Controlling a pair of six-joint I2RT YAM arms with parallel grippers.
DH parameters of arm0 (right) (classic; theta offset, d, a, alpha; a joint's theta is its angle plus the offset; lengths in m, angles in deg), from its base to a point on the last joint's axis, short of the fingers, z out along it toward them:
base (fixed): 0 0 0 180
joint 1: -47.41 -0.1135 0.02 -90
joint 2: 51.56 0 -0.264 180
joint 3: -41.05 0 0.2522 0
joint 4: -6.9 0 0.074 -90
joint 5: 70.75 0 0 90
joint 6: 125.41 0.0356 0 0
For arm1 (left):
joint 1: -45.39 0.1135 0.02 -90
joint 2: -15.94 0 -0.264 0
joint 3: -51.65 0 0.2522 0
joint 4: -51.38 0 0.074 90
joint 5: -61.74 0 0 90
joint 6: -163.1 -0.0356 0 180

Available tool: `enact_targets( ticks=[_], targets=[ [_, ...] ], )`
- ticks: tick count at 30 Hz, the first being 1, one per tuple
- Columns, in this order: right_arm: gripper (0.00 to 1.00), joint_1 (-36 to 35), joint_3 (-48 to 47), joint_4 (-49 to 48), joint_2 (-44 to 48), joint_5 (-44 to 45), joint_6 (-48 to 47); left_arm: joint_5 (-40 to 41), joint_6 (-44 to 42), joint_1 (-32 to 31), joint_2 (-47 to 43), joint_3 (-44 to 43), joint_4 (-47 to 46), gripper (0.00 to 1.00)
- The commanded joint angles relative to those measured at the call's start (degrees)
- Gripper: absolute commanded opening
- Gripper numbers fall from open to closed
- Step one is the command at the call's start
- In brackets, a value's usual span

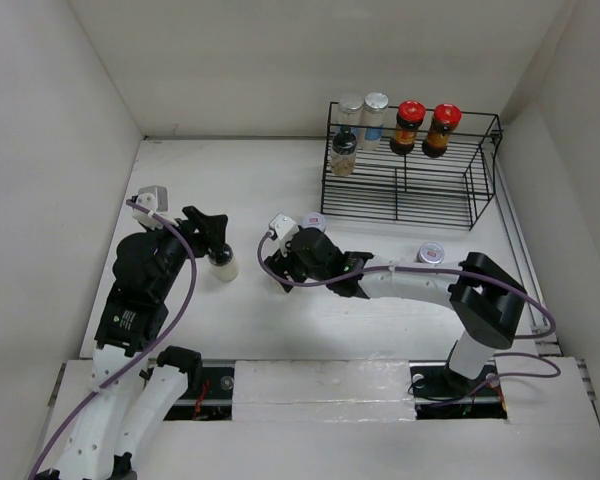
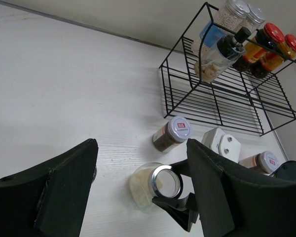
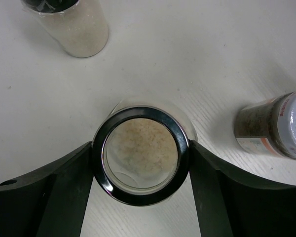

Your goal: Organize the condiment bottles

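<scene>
The rack's upper shelf is empty beside the black-capped bottle. My right gripper will next rise outward over the rack, lower the jar there and release it.
My right gripper (image 3: 141, 157) is shut on the silver-rimmed lid of a glass spice jar (image 3: 140, 148) of pale powder that stands on the table. The left wrist view shows that jar (image 2: 147, 183) too, with the right fingers (image 2: 180, 210) on its lid. My left gripper (image 2: 142, 163) is open and empty, above and to the left of it. A white jar with a dark top (image 1: 223, 266) stands just by the left gripper (image 1: 212, 238). A brown spice jar (image 2: 171, 133) and another silver-lidded jar (image 1: 431, 254) stand loose on the table.
A black wire rack (image 1: 410, 190) stands at the back right. Its upper tier holds two red-capped dark bottles (image 1: 410, 125), two silver-lidded jars (image 1: 364, 108) and a black-capped bottle (image 1: 344, 150). White walls close in the table on three sides.
</scene>
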Motion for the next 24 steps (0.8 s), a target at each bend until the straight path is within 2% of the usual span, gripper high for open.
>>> enact_targets(
  ticks=[1, 3, 7, 13, 19, 21, 24],
  targets=[
    [0.55, 0.1, -1.7, -2.2, 1.6, 1.1, 0.2, -0.9, -0.4, 0.2, 0.3, -0.3, -2.0, 0.69],
    [0.48, 0.1, -1.1, -2.2, 6.0, 0.6, 0.9, -0.9, -0.4, 0.2, 0.3, -0.3, -2.0, 0.69],
    [0.48, 0.1, -2.0, -0.6, 16.5, 2.3, -0.6, -0.9, -0.4, 0.2, 0.3, -0.3, -2.0, 0.69],
    [0.48, 6.8, -8.0, 7.1, 26.0, 0.6, -3.1, -0.9, -0.4, 0.2, 0.3, -0.3, -2.0, 0.69],
    [0.48, 21.5, -14.4, 10.7, 27.3, -2.6, -5.2, -0.9, -0.4, 0.2, 0.3, -0.3, -2.0, 0.69],
    [0.48, 27.0, -18.7, 12.7, 24.8, -3.9, -6.5, -0.9, -0.4, 0.2, 0.3, -0.3, -2.0, 0.69],
    [0.48, 31.5, -24.7, 15.6, 20.6, -4.4, -6.5, -0.9, -0.4, 0.2, 0.3, -0.3, -2.0, 0.69]
  ],
)
